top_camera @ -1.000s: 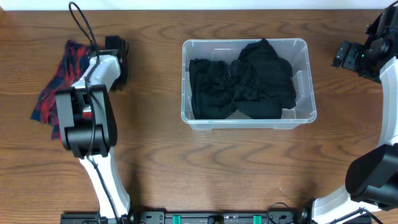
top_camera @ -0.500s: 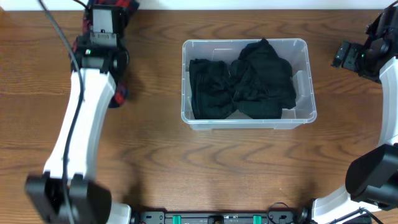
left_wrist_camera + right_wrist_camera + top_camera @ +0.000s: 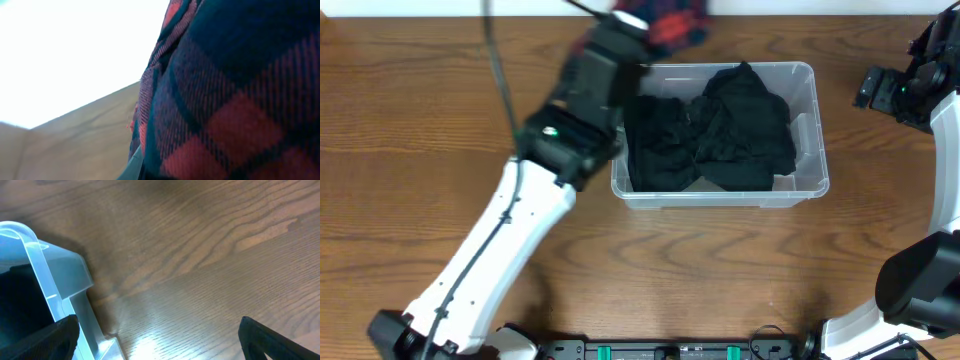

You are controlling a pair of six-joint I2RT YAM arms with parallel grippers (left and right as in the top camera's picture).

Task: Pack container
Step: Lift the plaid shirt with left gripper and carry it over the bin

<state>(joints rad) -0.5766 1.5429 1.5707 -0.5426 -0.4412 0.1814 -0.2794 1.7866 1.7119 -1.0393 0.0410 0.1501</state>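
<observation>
My left gripper will move back and down over the black clothes in the container's middle (image 3: 717, 132) next, because the plaid cloth hangs past the container's far rim.
The clear plastic container (image 3: 819, 150) stands at the table's middle back and holds black clothes (image 3: 710, 135). My left gripper (image 3: 638, 22) is raised over the container's far left corner, shut on a red and navy plaid cloth (image 3: 678, 22) that hangs from it. In the left wrist view the plaid cloth (image 3: 235, 95) fills the right side and hides the fingers. My right gripper (image 3: 873, 88) rests at the far right of the table, open and empty. In the right wrist view its dark fingertips (image 3: 272, 337) stand wide apart, and the container's corner (image 3: 45, 270) is at the left.
The wooden table (image 3: 720, 270) stretches in front of and left of the container. My left arm (image 3: 510, 230) crosses the table's left half diagonally. A pale wall (image 3: 65, 50) lies beyond the table's back edge.
My left arm has lifted the plaid cloth from the table's left side and swung it right, along the back edge, to the container's far left corner. The right arm has not moved.
</observation>
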